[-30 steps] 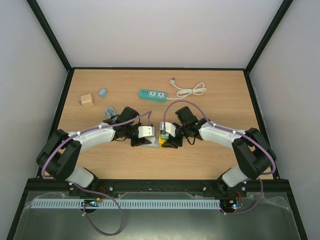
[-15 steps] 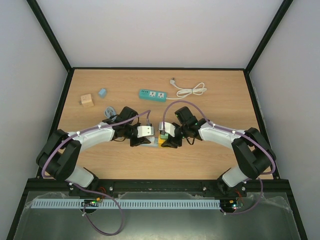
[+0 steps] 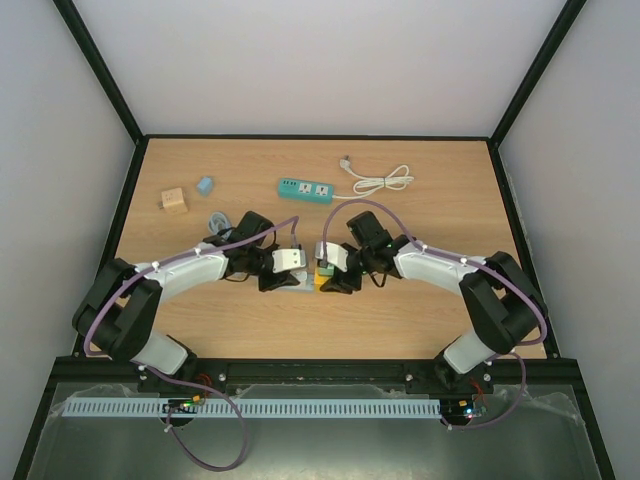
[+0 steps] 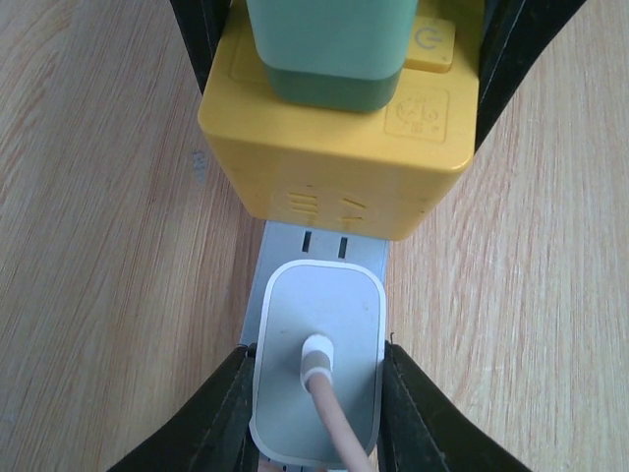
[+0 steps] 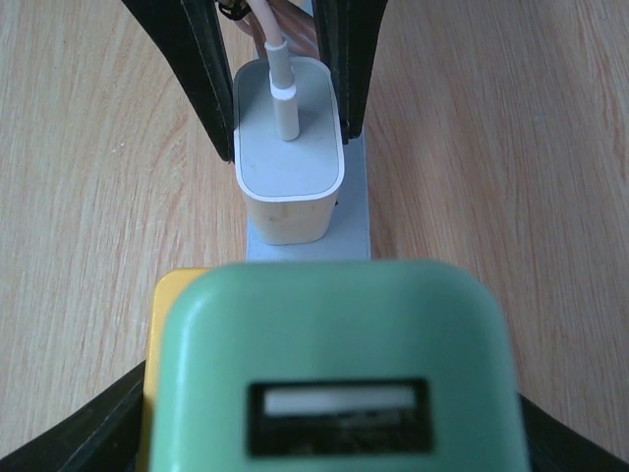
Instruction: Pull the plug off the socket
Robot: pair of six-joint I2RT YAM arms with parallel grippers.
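The left gripper moves up from the socket's pale blue part next, then left in the top view and down to the free tabletop near the wooden block.
A small socket has a pale blue strip (image 4: 324,241) and a yellow block (image 4: 334,187). It lies on the table centre, with the yellow block showing in the top view (image 3: 321,279). A white plug (image 4: 317,369) with a beige cable sits in the strip. My left gripper (image 4: 317,393) is shut on its sides, also seen from above (image 3: 290,274). A green USB adapter (image 5: 334,374) sits on the yellow block. My right gripper (image 5: 334,438) is shut on the yellow block (image 5: 162,324). The white plug (image 5: 288,157) shows beyond the block, between the left fingers (image 5: 206,69).
A teal power strip (image 3: 305,189) with a coiled white cord (image 3: 380,182) lies at the back. A wooden block (image 3: 174,201), a small blue piece (image 3: 205,185) and a grey cable coil (image 3: 217,222) lie at the back left.
Both grippers and the socket have drifted slightly left and away from the arm bases. Both holds are unchanged, and the white plug is still seated in the strip.
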